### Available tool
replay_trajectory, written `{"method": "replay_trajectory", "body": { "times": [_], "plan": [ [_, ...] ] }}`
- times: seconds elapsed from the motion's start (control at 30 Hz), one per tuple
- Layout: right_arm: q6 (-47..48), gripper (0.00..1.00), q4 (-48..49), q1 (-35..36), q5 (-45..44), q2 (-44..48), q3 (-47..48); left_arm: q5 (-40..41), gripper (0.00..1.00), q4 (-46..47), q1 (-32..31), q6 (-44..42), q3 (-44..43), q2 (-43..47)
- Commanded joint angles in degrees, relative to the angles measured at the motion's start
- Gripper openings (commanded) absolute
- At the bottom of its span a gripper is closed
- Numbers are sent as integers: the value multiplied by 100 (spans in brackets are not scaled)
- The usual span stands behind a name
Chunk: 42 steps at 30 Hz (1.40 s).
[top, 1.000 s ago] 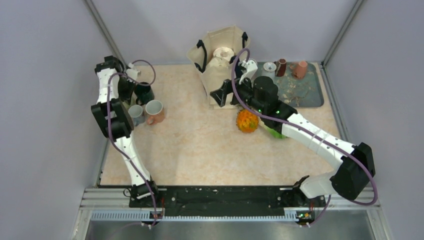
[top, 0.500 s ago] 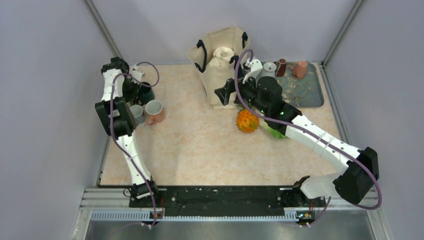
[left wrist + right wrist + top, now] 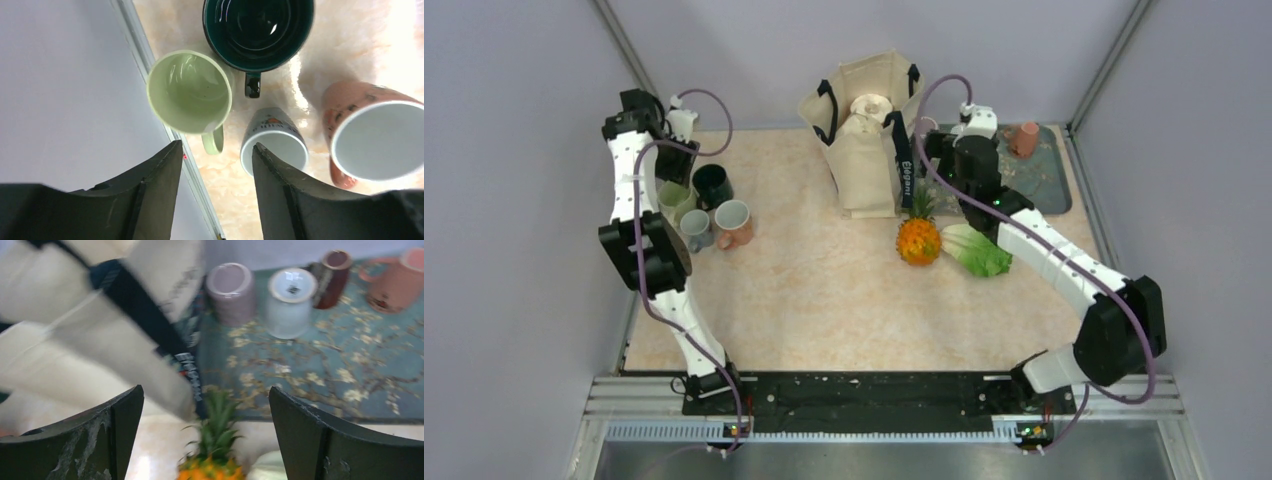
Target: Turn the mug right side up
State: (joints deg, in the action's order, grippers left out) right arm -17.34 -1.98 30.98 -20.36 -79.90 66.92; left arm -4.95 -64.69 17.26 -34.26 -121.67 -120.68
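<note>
My right gripper moves outward over the tray next and turns toward the bag, since the pale grey mug (image 3: 290, 300) stands bottom up. It then closes on the raised bottom's edge.
On the floral tray (image 3: 320, 360) a mauve mug (image 3: 231, 292) and a pale grey mug (image 3: 290, 300) stand upside down, bottoms up. A brown mug (image 3: 334, 277) and a pink mug (image 3: 400, 280) sit to the right of them. My right gripper (image 3: 205, 390) is open and empty, above the pineapple's leaves and short of the tray; in the top view it (image 3: 936, 160) is beside the bag. My left gripper (image 3: 216, 147) is open and empty, high above four upright mugs: dark green (image 3: 257, 30), light green (image 3: 190, 90), small white (image 3: 274, 145), pink (image 3: 372, 135).
A cream tote bag (image 3: 864, 135) with black straps stands at the back centre, just left of my right gripper. A pineapple (image 3: 919, 240) and a leafy green vegetable (image 3: 977, 250) lie in front of the tray (image 3: 1044, 185). The left wall rail (image 3: 150, 75) runs close to the left mugs.
My right arm has swung right, from the bag's front to the tray's left end. My left gripper has drawn back and up from the dark green mug, uncovering the light green mug.
</note>
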Motion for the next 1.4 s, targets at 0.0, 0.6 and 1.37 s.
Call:
{"method": "replay_trajectory", "body": {
  "times": [0.0,0.6,1.37],
  "plan": [
    [-566,94,367,-724,-367,-574,204,-452,61,262,23,272,282,973],
    [-4021,62,1710,-2329,102,-3174,1211,-1898,69,611,-20,517,2133,2509],
    [-3848,7,795,-2612,583,-4142,2286,-2048,69,614,-38,514,2155,2523]
  ]
}}
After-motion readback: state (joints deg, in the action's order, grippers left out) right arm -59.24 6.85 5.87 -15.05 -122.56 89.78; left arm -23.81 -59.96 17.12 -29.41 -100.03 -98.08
